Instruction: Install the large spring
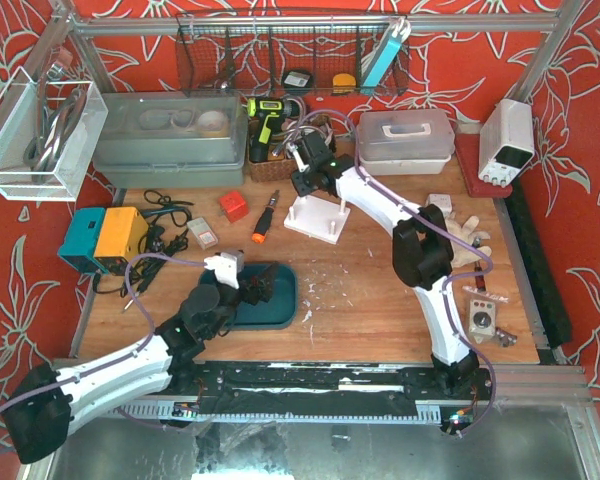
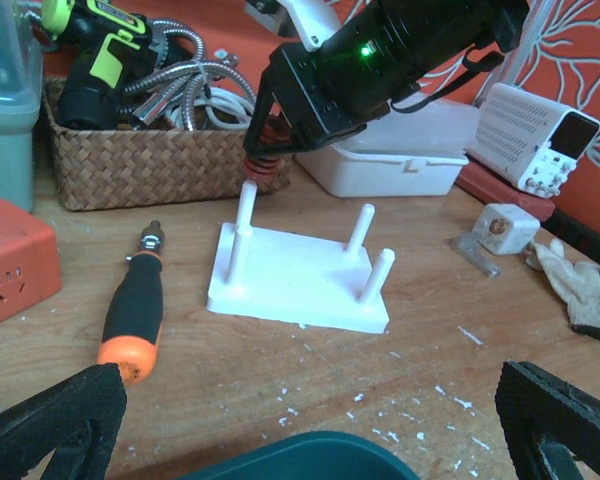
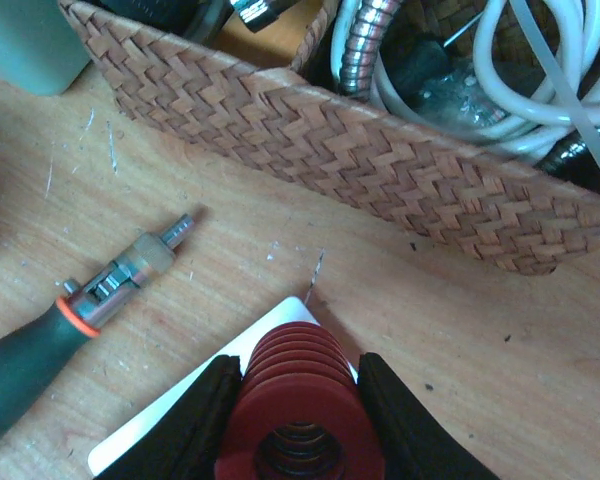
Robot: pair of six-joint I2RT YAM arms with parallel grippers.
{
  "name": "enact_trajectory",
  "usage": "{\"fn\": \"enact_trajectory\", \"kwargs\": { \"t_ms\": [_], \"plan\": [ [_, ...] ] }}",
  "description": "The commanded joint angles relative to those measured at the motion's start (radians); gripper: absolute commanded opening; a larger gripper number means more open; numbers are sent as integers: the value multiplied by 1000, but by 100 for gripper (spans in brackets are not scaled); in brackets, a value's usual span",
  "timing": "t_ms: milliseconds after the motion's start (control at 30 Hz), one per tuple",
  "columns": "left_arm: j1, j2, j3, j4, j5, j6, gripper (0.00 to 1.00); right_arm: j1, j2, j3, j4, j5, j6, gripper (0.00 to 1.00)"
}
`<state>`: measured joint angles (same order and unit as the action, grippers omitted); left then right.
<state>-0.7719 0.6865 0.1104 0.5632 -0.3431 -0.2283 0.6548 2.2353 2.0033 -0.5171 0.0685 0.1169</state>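
Note:
The right gripper lowers the upright spring over the peg nearest the basket next and releases it, as the peg's bare top stands just below.
My right gripper [image 3: 298, 420] is shut on the large red spring [image 3: 300, 400], holding it upright over the far left corner of the white peg base [image 1: 318, 220]. In the left wrist view the spring [image 2: 264, 160] hangs just above the top of the far left peg [image 2: 247, 205] of the base [image 2: 300, 285]. The base has several upright white pegs. My left gripper [image 2: 310, 420] is open and empty, low over the table above the rim of the teal tray [image 2: 310, 455], well in front of the base.
An orange-and-black screwdriver [image 2: 135, 310] lies left of the base. A wicker basket [image 3: 360, 150] of hoses stands just behind it. A red block [image 1: 233, 206], a white lidded box [image 1: 405, 140], a glove [image 1: 465, 235] and a power supply [image 1: 507, 140] surround the area.

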Motion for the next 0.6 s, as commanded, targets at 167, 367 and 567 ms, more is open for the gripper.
{"fn": "enact_trajectory", "kwargs": {
  "t_ms": [167, 367, 567],
  "plan": [
    [3, -31, -14, 33, -21, 11, 100, -20, 80, 103, -41, -26, -5, 0],
    [3, -17, -12, 37, -17, 10, 100, -25, 100, 110, -41, -57, -1, 5],
    [3, -21, -11, 33, -18, 15, 100, -26, 129, 139, -55, -43, 2, 19]
  ]
}}
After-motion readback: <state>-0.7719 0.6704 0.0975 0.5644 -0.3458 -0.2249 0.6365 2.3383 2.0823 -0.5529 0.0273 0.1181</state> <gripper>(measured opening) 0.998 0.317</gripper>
